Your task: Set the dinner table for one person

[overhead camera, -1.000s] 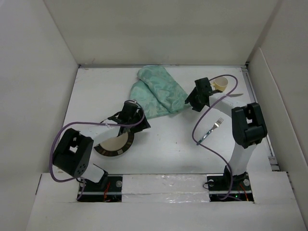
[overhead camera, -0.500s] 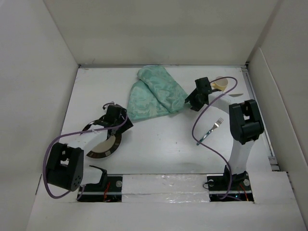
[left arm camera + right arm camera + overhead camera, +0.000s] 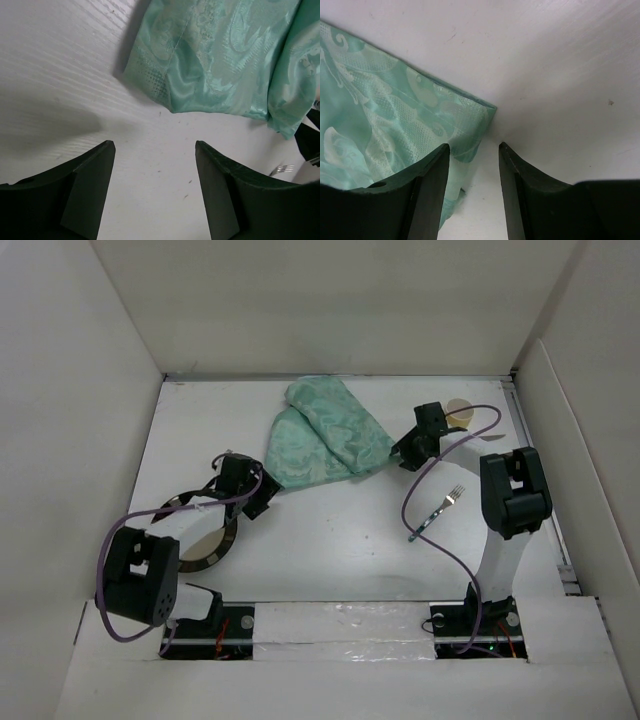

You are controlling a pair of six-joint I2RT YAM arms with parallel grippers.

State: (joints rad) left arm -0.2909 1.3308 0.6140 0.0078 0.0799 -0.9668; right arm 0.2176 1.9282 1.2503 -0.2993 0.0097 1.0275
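The left gripper moves down onto the placemat's near corner (image 3: 281, 486) (image 3: 164, 96) on the plate's side next, as its open fingers are still just short of the cloth.
On the white dinner table (image 3: 330, 540) a folded green patterned placemat (image 3: 325, 435) lies at the back centre. My left gripper (image 3: 266, 498) is open and empty, low over the table just short of the placemat's (image 3: 225, 55) near left corner. A dark-rimmed plate (image 3: 200, 545) lies partly under the left arm. My right gripper (image 3: 404, 454) is open at the placemat's right corner (image 3: 380, 115), with the cloth edge beside its left finger (image 3: 432, 190). A fork (image 3: 440, 508) lies right of centre.
A beige cup (image 3: 461, 412) stands behind the right wrist, partly hidden by it. White wall panels (image 3: 90, 440) close in the table on three sides. The fork's tines (image 3: 282, 170) show at the right edge of the left wrist view.
The plate now lies further left. My left gripper swung left, then settled near the placemat's corner with its jaws wider. The right jaws have narrowed a little at the cloth's right corner.
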